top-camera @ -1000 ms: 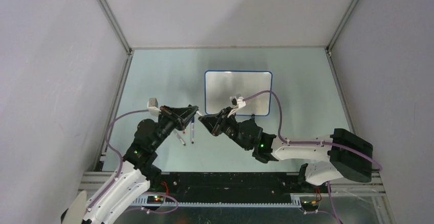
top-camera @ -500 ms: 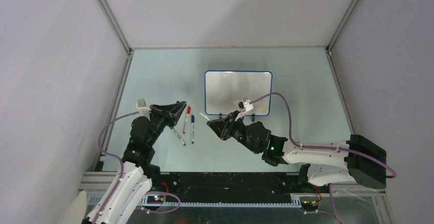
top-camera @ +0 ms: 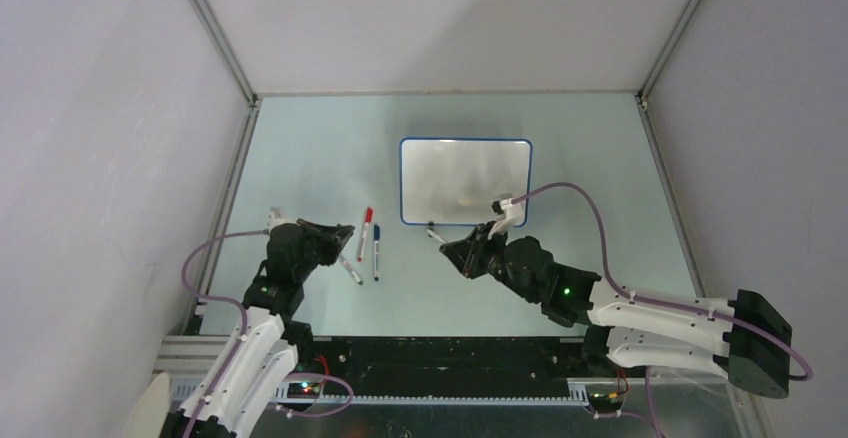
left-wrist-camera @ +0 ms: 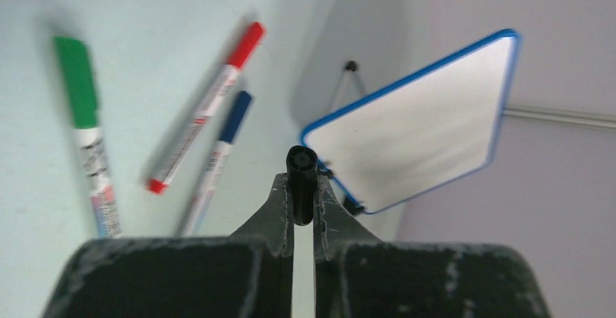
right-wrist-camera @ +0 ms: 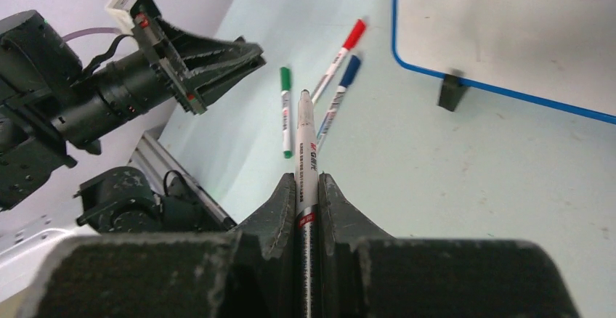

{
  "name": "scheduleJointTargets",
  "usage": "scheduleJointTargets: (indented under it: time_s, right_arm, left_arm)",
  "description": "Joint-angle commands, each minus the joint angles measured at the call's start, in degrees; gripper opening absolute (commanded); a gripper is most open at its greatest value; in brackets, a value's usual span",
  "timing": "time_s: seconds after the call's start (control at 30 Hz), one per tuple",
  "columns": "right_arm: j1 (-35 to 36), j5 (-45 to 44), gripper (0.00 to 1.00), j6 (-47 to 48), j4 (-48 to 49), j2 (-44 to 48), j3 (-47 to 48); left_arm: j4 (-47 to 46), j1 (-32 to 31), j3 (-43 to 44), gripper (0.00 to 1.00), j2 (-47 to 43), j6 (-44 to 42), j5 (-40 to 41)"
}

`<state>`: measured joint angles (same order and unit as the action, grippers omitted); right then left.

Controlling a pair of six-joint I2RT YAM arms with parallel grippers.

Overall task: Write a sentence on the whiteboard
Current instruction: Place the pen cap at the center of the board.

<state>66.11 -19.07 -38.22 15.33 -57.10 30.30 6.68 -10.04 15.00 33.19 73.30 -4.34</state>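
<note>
My left gripper needs to come down next toward the table, between the marker with the green cap and the marker with the red cap.
The whiteboard (top-camera: 465, 180) lies mid-table, blue-rimmed, its face plain white with no sentence showing; it also appears in the left wrist view (left-wrist-camera: 414, 136) and the right wrist view (right-wrist-camera: 508, 27). My right gripper (top-camera: 452, 248) (right-wrist-camera: 308, 180) is shut on an uncapped white marker (right-wrist-camera: 306, 136), just in front of the board's near left corner, with the tip pointing left. My left gripper (top-camera: 346, 230) (left-wrist-camera: 301, 184) is shut on a small black marker cap (left-wrist-camera: 301, 165), left of the board.
Three loose markers lie between the grippers: red-capped (top-camera: 366, 220), blue-capped (top-camera: 376, 250) and green-capped (top-camera: 350, 270). The board's black foot (right-wrist-camera: 450, 91) stands near my right fingers. Grey enclosure walls close in the table on three sides.
The two grippers, close together a second ago, have pulled apart. The left drew back left with the cap, uncovering the loose markers, and the right drew back right with the marker.
</note>
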Motion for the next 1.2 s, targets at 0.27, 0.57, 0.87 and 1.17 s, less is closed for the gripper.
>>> scheduleJointTargets:
  time_s: [0.27,0.57,0.87,1.17]
  right_arm:
    - [-2.13,0.62,0.0,-0.65,-7.22,3.8,-0.28]
    - [-2.59,3.34,0.0,-0.29,-6.61,2.06,-0.33]
    - [-6.33,10.06,0.0,0.03,-7.87,-0.14,1.28]
    - [-14.86,24.75,0.0,1.43,-17.27,-1.27,7.48]
  left_arm:
    - [16.97,-5.54,5.64,0.04,8.4,-20.49,16.57]
    - [14.3,-5.65,5.68,0.29,10.94,-20.74,15.36]
    - [15.6,-5.61,7.59,0.48,9.1,-22.99,12.75]
    - [-1.54,-9.25,3.78,0.79,0.34,-33.76,-4.74]
